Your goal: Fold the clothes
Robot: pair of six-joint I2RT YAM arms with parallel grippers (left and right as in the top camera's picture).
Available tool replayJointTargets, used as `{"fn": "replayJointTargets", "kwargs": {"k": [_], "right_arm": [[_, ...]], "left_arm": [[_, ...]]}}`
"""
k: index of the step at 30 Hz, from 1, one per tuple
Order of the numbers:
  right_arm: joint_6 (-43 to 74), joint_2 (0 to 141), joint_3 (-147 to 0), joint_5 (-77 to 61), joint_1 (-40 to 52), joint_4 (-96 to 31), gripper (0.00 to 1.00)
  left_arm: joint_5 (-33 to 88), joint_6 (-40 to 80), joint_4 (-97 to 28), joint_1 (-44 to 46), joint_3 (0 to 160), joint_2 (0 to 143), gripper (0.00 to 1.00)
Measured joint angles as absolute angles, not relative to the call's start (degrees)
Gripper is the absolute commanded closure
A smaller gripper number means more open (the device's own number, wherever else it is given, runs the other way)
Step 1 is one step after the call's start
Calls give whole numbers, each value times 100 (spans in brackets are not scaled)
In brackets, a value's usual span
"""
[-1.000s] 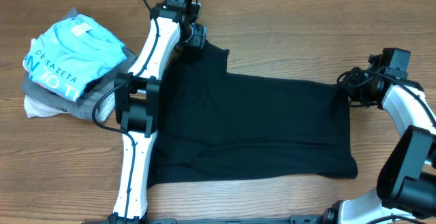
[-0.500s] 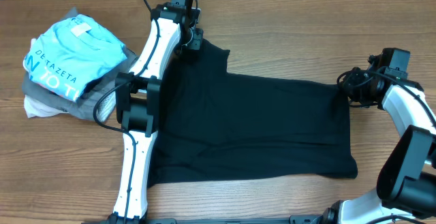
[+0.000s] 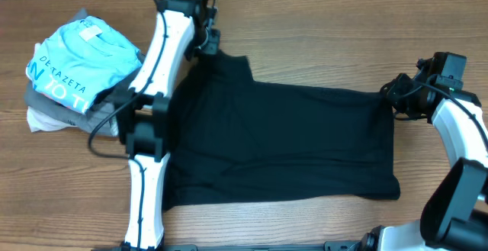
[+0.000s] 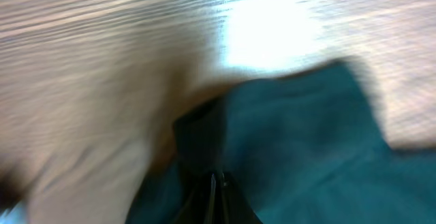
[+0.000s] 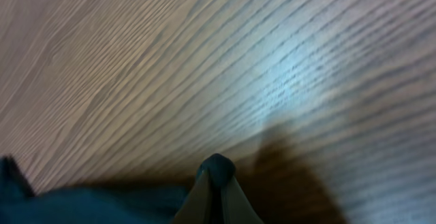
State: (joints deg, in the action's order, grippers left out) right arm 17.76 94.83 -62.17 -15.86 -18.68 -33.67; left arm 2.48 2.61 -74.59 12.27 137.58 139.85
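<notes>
The garment's pinched far corner is well away from the garment's near edge, so next I will pull my right gripper back toward that edge and then let go of the garment.
A black garment (image 3: pixel 282 140) lies spread flat across the middle of the wooden table. My left gripper (image 3: pixel 207 43) is at its far left corner, shut on a pinch of the cloth; the left wrist view is blurred but shows the dark fabric (image 4: pixel 300 135) running into the closed left gripper (image 4: pixel 216 183). At the garment's far right corner, my right gripper (image 3: pixel 396 98) is also shut on the cloth. In the right wrist view a small dark nub of fabric (image 5: pixel 218 164) pokes out between the closed fingers of the right gripper (image 5: pixel 216 176).
A stack of folded clothes (image 3: pixel 80 64), light blue on top with grey and white beneath, sits at the far left. The left arm (image 3: pixel 149 121) stretches along the garment's left edge. Bare wood (image 3: pixel 328 30) lies beyond the garment.
The left gripper has shut on the garment's far left corner and shifted a little left and up, tugging the corner. The right gripper has stayed shut and barely moved.
</notes>
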Motion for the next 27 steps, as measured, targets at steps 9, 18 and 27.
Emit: {"fn": "replayJointTargets", "kwargs": {"k": [9, 18, 27], "right_arm": [[1798, 9349, -6217, -1632, -1872, -4289, 96], [1798, 9349, -6217, -1522, -1990, -4936, 96], [1798, 9144, -6217, -1503, -2353, -5087, 96]], "left_arm": [[185, 263, -9470, 1227, 13804, 13052, 96], [427, 266, -9657, 1223, 13747, 13047, 96], [150, 357, -9664, 1223, 11688, 11550, 96]]}}
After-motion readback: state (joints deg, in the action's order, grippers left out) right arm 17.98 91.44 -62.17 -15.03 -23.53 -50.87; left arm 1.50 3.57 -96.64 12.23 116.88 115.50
